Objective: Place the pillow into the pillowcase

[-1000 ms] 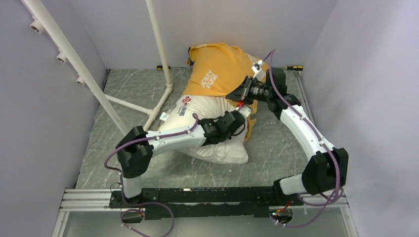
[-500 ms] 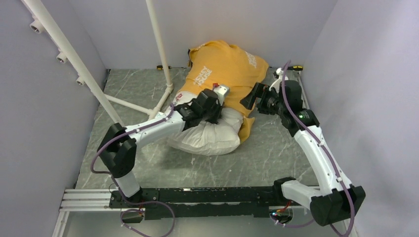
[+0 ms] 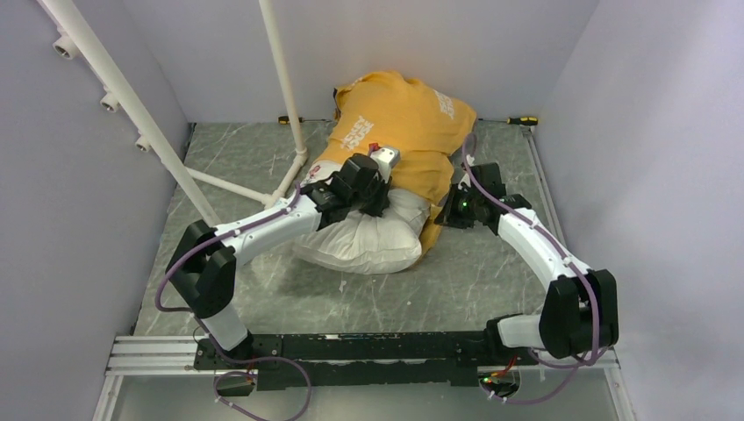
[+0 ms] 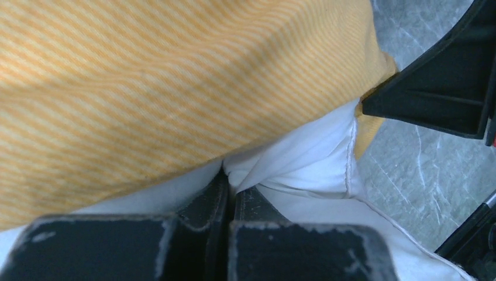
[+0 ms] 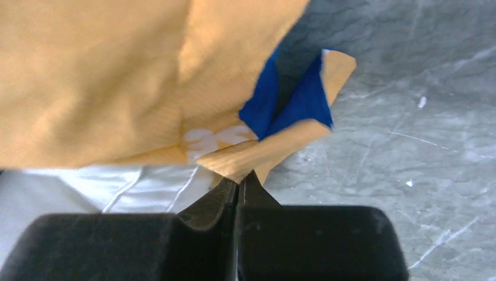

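Note:
The left gripper next pushes the pinched pillow further outward under the pillowcase's opening (image 3: 405,186) (image 4: 234,151) and then lets go. The pillow's near end still sticks out.
The yellow-orange pillowcase (image 3: 399,123) lies at the back of the table, pulled over the far part of the white pillow (image 3: 373,250). The pillow's near end sticks out. My left gripper (image 3: 379,195) sits at the case's mouth. In the left wrist view the left gripper (image 4: 229,175) is shut on a pinch of the pillow (image 4: 304,164), just under the pillowcase (image 4: 146,88). My right gripper (image 3: 446,210) is at the case's right edge. In the right wrist view the right gripper (image 5: 240,178) is shut on the pillowcase (image 5: 117,76) hem, whose blue lining (image 5: 275,108) shows, with the pillow (image 5: 88,187) beside it.
A white pipe frame (image 3: 285,105) stands at the back left, close to the pillowcase. Two screwdrivers (image 3: 522,120) (image 3: 288,119) lie along the back wall. Grey walls close in on three sides. A black rail (image 3: 368,346) runs along the near edge.
The left gripper has pushed the pillow toward the back, deeper into the case. The right gripper let go, swung out, then came down and closed on the case's right hem.

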Tool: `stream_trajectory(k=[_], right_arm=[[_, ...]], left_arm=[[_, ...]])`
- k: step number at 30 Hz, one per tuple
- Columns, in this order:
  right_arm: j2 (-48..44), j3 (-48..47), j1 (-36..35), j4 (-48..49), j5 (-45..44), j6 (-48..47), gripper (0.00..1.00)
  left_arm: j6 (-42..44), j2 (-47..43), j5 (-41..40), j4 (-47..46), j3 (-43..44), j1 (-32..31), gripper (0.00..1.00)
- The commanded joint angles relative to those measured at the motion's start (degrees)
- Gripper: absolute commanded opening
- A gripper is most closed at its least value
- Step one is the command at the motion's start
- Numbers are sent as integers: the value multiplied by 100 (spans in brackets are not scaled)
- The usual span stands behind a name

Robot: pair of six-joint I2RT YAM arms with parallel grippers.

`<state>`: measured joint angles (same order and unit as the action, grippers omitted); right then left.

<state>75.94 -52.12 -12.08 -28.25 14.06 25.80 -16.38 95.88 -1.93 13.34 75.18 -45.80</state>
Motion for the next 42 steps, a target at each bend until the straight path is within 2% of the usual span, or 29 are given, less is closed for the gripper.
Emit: stream_trajectory(k=[1, 8, 12, 17, 19, 25, 31, 34, 38, 40, 42], right_arm=[[-647, -196, 12, 213, 707, -164, 0], [-1612, 235, 4, 440, 2966, 405, 0], [-1884, 515, -1, 584, 3619, 744, 0], [-2038, 697, -14, 1176, 4421, 1181, 0], [-2136, 559, -14, 1397, 4646, 1372, 0], [-2404, -327, -14, 1558, 4884, 1718, 0], [-2615, -602, -14, 1941, 5262, 2149, 0], [-2720, -495, -14, 1956, 5293, 2096, 0], [-2526, -294, -10, 1284, 4860, 1513, 0], [-2426, -154, -1, 1136, 4428, 1428, 0], [-2272, -266, 11, 705, 4002, 1045, 0]], left_arm=[[73, 118, -507, -734, 48, 454, 0], [-170, 653, -178, -1860, 563, 468, 0], [-2, 1079, -149, -2303, 1305, 466, 0], [194, 2296, -392, -1623, 2962, 363, 0], [295, 2754, -727, -1535, 3333, 284, 0], [227, 3760, -1587, -1489, 3746, 224, 0], [143, 4576, -2339, -672, 4454, 488, 0], [334, 4298, -2106, -728, 4146, 644, 0], [825, 3224, -1425, -1541, 2878, 666, 0], [804, 2531, -895, -1524, 2358, 659, 9], [703, 2022, -562, -1246, 1918, 658, 23]])
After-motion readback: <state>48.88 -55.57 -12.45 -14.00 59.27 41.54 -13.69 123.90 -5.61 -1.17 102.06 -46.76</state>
